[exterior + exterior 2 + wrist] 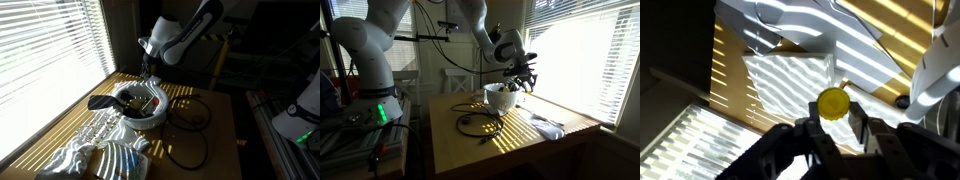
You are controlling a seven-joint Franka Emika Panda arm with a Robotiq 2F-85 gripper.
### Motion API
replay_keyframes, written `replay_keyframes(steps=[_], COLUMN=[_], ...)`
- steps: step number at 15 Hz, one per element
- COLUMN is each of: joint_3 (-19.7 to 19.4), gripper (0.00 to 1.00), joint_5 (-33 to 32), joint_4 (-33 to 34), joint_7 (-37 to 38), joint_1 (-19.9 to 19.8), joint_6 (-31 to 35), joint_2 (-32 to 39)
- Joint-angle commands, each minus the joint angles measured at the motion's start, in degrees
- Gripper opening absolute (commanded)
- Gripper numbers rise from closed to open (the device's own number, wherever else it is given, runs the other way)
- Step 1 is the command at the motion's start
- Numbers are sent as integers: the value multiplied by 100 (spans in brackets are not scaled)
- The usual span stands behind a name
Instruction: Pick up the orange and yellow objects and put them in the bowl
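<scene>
I will lift the round yellow object from over the white ribbed sheet [790, 80] beside the bowl and move it across the bowl's rim before I open my gripper.
The white glossy bowl [128, 113] with dark items inside stands on the wooden table by the window and shows in both exterior views [498, 100]. A small reddish-orange patch shows inside it in an exterior view; I cannot tell what it is. My gripper [150, 68] hangs a little above the bowl's window side [523, 80]. In the wrist view my gripper [834, 122] is shut on a round yellow object [833, 103], held between the fingertips over a white ribbed sheet [790, 80].
A crinkled white sheet [95, 140] lies near the table's edge [548, 125]. Black cables [188, 115] loop over the tabletop beside the bowl [475, 123]. Window blinds run along one side. A small dark object [902, 101] lies to the right in the wrist view.
</scene>
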Motion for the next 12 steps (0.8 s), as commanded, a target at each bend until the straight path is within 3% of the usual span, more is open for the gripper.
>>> replay_keyframes(steps=[1, 4, 6, 7, 9, 11, 12], joint_3=[383, 856, 913, 743, 608, 289, 207], gripper=[10, 10, 10, 60, 68, 82, 88], joint_5=[-437, -308, -177, -292, -278, -488, -304], joint_4=[-841, -1040, -1037, -1006, -1009, -1093, -1119], joint_7=[-294, -730, -989, -885, -968, -659, -912], joint_1=[113, 150, 253, 399, 452, 512, 342], joint_6=[-264, -1069, -1836, -2291, -2797, -2654, -2622], joint_2=[-1123, -1574, -1748, -1821, -1922, -1945, -1936])
